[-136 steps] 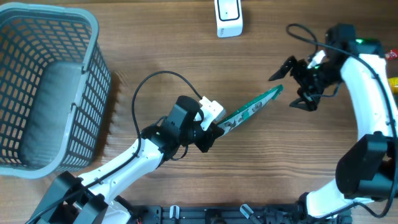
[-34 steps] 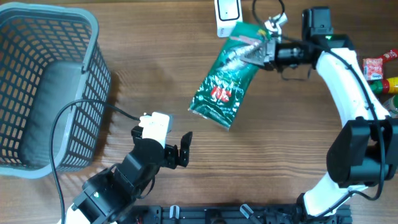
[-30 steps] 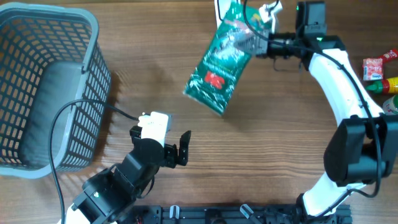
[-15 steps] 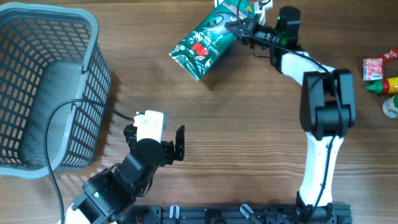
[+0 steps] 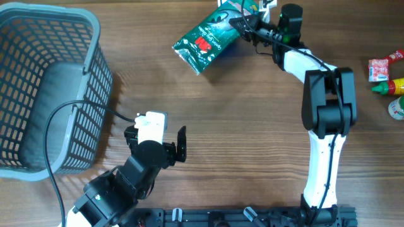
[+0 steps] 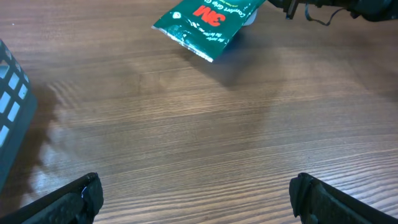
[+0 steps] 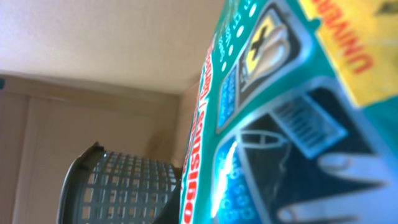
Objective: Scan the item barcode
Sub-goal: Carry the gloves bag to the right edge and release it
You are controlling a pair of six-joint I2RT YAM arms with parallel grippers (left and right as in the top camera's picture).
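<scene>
I will next swing my right gripper off the scanner and to the right in the overhead view, to the bare wood by the red sachet [image 5: 360, 61], then lower it and let go.
A green 3M packet [image 5: 207, 40] hangs over the far edge of the table, tilted, with my right gripper [image 5: 243, 24] shut on its upper right end. In the right wrist view the packet [image 7: 280, 112] fills the right half of the frame, and a small barcode [image 7: 308, 121] shows on its face. My own fingers there are mostly hidden behind it. The left wrist view has the packet [image 6: 208, 22] far ahead. My left gripper [image 5: 156, 135] is raised near the front of the table, open and holding nothing [image 6: 199, 199]. The packet covers most of the white scanner.
A grey plastic basket [image 5: 47, 88] stands at the left and also shows in the right wrist view [image 7: 118, 186]. A red sachet [image 5: 379, 68] and a small bottle [image 5: 391, 86] lie at the right edge. Bare wood lies between the two arms.
The right arm has swung the packet up and left to the far edge, over the white scanner, and it has slowed over the last half second. The left arm has opened its gripper and moved up and to the left.
</scene>
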